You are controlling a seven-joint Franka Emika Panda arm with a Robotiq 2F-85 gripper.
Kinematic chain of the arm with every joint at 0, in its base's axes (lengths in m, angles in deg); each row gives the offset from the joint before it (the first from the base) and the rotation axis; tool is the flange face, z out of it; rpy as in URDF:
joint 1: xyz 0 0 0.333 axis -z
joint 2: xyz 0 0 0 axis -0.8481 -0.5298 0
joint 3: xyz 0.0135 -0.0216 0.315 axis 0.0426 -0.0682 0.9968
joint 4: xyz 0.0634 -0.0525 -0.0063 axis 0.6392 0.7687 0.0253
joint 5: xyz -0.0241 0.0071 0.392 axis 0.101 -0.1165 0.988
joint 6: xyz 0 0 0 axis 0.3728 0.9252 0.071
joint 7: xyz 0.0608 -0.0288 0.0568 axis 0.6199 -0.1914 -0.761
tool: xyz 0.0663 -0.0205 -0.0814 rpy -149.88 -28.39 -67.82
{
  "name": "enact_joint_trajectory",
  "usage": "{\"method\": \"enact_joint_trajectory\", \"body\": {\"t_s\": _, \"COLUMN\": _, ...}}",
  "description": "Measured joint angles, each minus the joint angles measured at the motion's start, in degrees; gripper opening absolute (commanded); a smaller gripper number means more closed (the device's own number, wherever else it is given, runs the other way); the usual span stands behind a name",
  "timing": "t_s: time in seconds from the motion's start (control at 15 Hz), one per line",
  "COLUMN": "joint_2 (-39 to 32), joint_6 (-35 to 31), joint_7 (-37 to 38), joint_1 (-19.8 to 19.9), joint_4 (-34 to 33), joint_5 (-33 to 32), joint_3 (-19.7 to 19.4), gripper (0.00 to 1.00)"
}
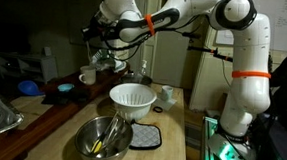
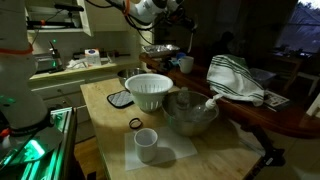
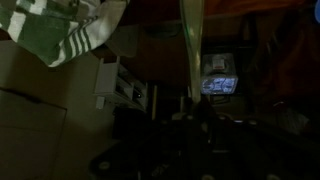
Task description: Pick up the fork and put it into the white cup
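Observation:
I will next lower my gripper toward the white cup's opening [image 1: 88, 72] below it, with the fork's loose end going first, and let go of the fork inside.
The small white cup [image 1: 88, 78] with a side handle stands on the dark counter at the back left. My gripper [image 1: 86, 37] hangs above it, a little to the right. In the dark wrist view a long pale fork [image 3: 190, 40] runs up from between the fingers [image 3: 196, 110], so the gripper looks shut on it. The fingertips themselves are lost in shadow. In an exterior view the arm [image 2: 150, 8] is at the top edge and the gripper is hard to make out.
A wide white ribbed bowl [image 1: 132, 97] [image 2: 148, 90] and a metal bowl [image 1: 103, 138] [image 2: 190, 112] holding utensils stand on the wooden table. A handleless pale cup [image 2: 146, 144] [image 1: 167, 94] sits on a napkin. A striped towel [image 2: 235, 80] [image 3: 70, 25] lies nearby, and a pot holder [image 1: 145, 137].

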Motion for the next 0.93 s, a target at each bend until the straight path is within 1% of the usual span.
{"method": "enact_joint_trajectory", "body": {"t_s": 0.2, "joint_2": -2.8, "joint_6": 0.0, "joint_7": 4.8, "joint_1": -2.1, "joint_4": -2.2, "joint_5": -7.7, "joint_3": -1.9, "gripper": 0.02}}
{"method": "enact_joint_trajectory", "body": {"t_s": 0.33, "joint_2": -5.4, "joint_6": 0.0, "joint_7": 6.1, "joint_1": -3.3, "joint_4": -4.2, "joint_5": -10.4, "joint_3": -2.5, "gripper": 0.02}}
{"method": "enact_joint_trajectory", "body": {"t_s": 0.6, "joint_2": -9.0, "joint_6": 0.0, "joint_7": 6.8, "joint_1": -5.3, "joint_4": -7.4, "joint_5": -11.8, "joint_3": -2.8, "gripper": 0.02}}
{"method": "enact_joint_trajectory", "body": {"t_s": 0.93, "joint_2": -9.9, "joint_6": 0.6, "joint_7": 9.3, "joint_1": -6.8, "joint_4": -7.2, "joint_5": -11.8, "joint_3": -2.9, "gripper": 0.02}}
